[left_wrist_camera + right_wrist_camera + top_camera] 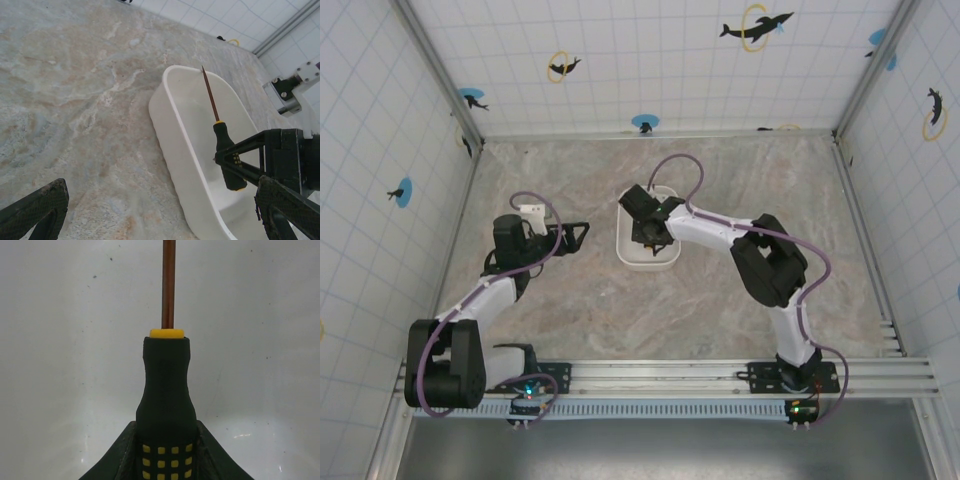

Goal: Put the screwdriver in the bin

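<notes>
The right gripper carries the screwdriver back and down toward the bottom of the bin next, before release, since the tip of the screwdriver's stem reaches the bin's far rim.
The white bin (624, 252) stands mid-table. My right gripper (651, 229) reaches into it, shut on the screwdriver's black handle with yellow dots (166, 390). The thin shaft (168, 285) points away from the wrist over the bin's smooth white inside (60, 340). In the left wrist view the screwdriver (225, 150) hangs inside the bin (170, 107), its tip near the far wall, with the right gripper's fingers (252, 147) clamping the handle. My left gripper (574, 235) (162, 200) rests open just left of the bin, holding nothing.
Marbled tabletop (570, 310) spreads around the bin. Tiled walls with dolphin stickers (757, 27) enclose the far and side edges. A metal rail (660, 372) runs along the near edge by the arm bases.
</notes>
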You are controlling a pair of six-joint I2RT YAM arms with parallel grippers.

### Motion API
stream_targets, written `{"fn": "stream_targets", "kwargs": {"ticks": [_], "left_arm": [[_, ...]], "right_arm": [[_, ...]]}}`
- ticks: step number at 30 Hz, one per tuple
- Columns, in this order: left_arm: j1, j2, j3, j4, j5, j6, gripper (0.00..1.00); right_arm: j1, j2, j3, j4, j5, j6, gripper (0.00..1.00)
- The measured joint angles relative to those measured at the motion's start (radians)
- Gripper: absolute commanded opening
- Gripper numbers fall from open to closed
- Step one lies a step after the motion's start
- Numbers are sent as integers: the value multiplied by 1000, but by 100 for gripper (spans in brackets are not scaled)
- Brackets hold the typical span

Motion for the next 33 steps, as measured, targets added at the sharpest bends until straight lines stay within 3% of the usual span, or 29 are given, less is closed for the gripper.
{"fn": "stream_targets", "kwargs": {"ticks": [14,20,33], "left_arm": [[0,0,0,-2,0,0,98],[0,0,0,-2,0,8,98],[0,-2,0,-4,-12,23,98]], "right_arm": [[34,-24,-84,-5,8,4,0],[32,-24,-84,-5,1,4,31],[14,-27,-84,-8,-5,-11,62]]}}
